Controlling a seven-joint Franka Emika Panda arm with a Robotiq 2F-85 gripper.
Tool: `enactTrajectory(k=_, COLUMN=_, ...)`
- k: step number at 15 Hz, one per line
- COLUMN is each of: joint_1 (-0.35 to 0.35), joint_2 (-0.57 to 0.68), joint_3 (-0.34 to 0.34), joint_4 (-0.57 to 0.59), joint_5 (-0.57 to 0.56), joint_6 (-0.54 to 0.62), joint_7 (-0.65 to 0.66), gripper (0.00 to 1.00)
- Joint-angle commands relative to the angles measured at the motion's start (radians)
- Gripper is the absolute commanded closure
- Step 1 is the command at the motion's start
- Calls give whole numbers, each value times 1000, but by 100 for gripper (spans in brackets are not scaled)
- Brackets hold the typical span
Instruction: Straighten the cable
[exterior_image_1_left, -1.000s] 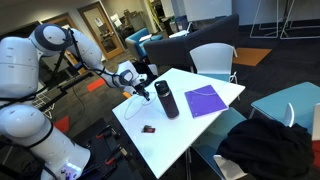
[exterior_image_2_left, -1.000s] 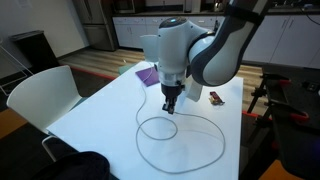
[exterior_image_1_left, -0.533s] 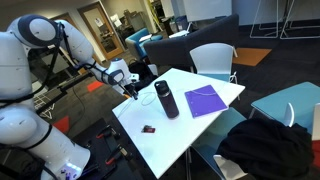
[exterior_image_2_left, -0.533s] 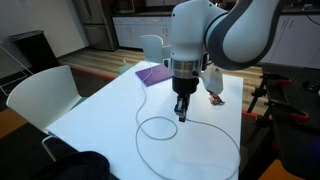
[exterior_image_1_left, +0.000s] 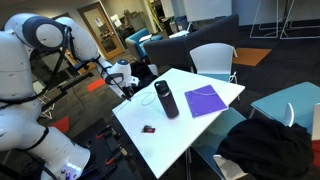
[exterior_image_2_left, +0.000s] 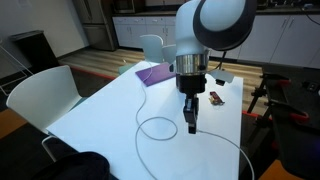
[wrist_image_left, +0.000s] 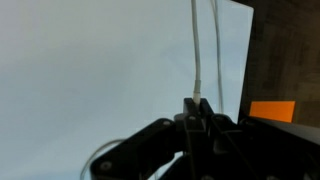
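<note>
The cable curls, so my gripper tilts its end next and draws it to bare tabletop alongside, on the side away from the bottle, then releases it.
A thin white cable (exterior_image_2_left: 160, 126) lies on the white table (exterior_image_2_left: 100, 110), curled into a loop with a long strand running toward the near edge. My gripper (exterior_image_2_left: 192, 126) is shut on the cable's end near the loop, fingers pointing down at the table. In the wrist view the closed fingers (wrist_image_left: 196, 112) pinch the cable (wrist_image_left: 196, 50), which runs straight away over the tabletop. In an exterior view the gripper (exterior_image_1_left: 128, 89) sits at the table's edge.
A dark bottle (exterior_image_1_left: 166, 99), a purple notebook (exterior_image_1_left: 206, 100) and a small red-black item (exterior_image_1_left: 148, 129) lie on the table. The item also shows in an exterior view (exterior_image_2_left: 216, 98). White chairs (exterior_image_2_left: 40, 95) and a dark jacket (exterior_image_1_left: 265, 145) surround it.
My gripper has moved sideways across the table with the cable end, pulling it away from the loop, and the arm has swung upright above it.
</note>
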Motion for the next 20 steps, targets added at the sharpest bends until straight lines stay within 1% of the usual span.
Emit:
enactTrajectory(k=1, joint_1=20, joint_2=1, joint_3=-16, joint_4=6, joint_5=24, joint_6=-7, joint_7=-20, gripper=93)
enactTrajectory(k=2, joint_1=20, joint_2=5, joint_3=-14, joint_4=7, joint_5=24, joint_6=-7, joint_7=-20, gripper=93)
enactTrajectory(k=3, joint_1=20, joint_2=6, joint_3=-13, joint_4=7, joint_5=24, joint_6=-6, joint_7=-20, gripper=98)
enactTrajectory(k=4, joint_1=-1, joint_2=25, joint_3=6, joint_4=24, joint_5=37, joint_6=-29, joint_7=-41, gripper=98)
enactTrajectory(k=6, joint_1=-17, joint_2=65, joint_3=34, joint_4=56, joint_5=54, joint_6=-72, joint_7=-67, gripper=98)
enactTrajectory(k=9, joint_1=-15, joint_2=110, joint_3=56, joint_4=109, joint_5=82, joint_6=-172, joint_7=-108, gripper=98)
enactTrajectory(k=15, joint_1=28, joint_2=198, joint_3=49, joint_4=221, joint_5=131, joint_6=-345, joint_7=-151, gripper=98)
enactTrajectory(k=20, joint_1=72, joint_2=294, joint_3=54, joint_4=313, joint_5=158, joint_6=-427, joint_7=-210, gripper=98)
